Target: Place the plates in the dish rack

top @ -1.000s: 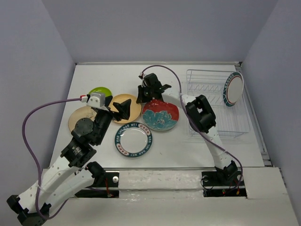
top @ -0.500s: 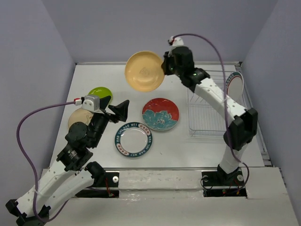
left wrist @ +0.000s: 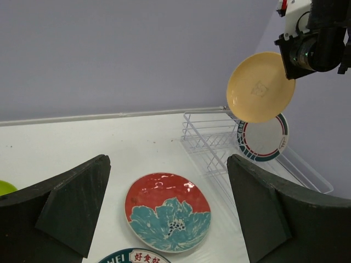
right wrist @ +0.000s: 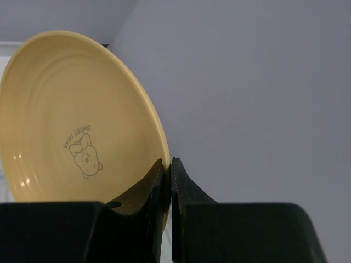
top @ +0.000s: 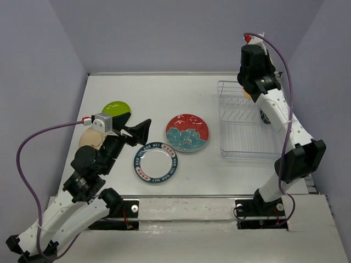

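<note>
My right gripper shifts toward the standing teal-rimmed plate next, descends beside it and releases the tan plate's rim, as the tan plate still hangs upright above the rack's wires.
My right gripper (top: pixel 251 82) is shut on the rim of a tan plate (right wrist: pixel 71 120) and holds it upright in the air over the far end of the white wire dish rack (top: pixel 241 129). The left wrist view shows this plate (left wrist: pixel 259 86) above a white teal-rimmed plate (left wrist: pixel 263 139) standing in the rack (left wrist: pixel 211 137). On the table lie a red plate with teal flowers (top: pixel 187 133), a white teal-rimmed plate (top: pixel 156 162), a lime green plate (top: pixel 116 107) and a second tan plate (top: pixel 88 139), partly under my left arm. My left gripper (top: pixel 140 129) is open and empty, left of the red plate (left wrist: pixel 168 211).
Grey walls close the table at the back and both sides. The rack stands near the right wall. A purple cable loops off each arm.
My right gripper has lifted the tan plate from the table's middle and carried it up and right to above the rack. My left gripper has drawn back a little.
</note>
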You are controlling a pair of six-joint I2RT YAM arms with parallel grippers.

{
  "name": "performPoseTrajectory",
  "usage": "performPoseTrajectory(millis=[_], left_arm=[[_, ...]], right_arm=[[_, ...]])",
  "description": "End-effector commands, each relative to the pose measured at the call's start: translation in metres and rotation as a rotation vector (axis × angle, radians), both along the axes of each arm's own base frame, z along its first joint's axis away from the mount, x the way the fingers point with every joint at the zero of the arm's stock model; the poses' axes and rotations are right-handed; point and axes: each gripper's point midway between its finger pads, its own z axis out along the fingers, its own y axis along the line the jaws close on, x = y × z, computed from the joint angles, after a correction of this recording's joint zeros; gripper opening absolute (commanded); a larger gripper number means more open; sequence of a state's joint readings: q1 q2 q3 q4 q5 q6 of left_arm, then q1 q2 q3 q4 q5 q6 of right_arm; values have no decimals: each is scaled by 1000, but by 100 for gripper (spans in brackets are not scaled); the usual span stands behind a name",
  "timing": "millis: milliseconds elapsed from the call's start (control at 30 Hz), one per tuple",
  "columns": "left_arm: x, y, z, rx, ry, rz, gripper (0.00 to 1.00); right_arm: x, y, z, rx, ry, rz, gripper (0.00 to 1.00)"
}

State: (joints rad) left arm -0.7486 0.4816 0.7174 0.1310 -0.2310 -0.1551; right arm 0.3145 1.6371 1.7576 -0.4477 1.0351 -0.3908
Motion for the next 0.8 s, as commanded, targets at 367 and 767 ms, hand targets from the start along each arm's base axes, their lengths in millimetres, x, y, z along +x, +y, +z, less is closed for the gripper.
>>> performPoseTrajectory(millis=[367,767], left_arm=[[-18,8,36,-96,-98,-36,99],[-20,7,36,-97,-99,-39,99]], right_arm=[[-15,-69,-32,-186,246,-231,7],[1,-88,-87,-162,370,-194,7]])
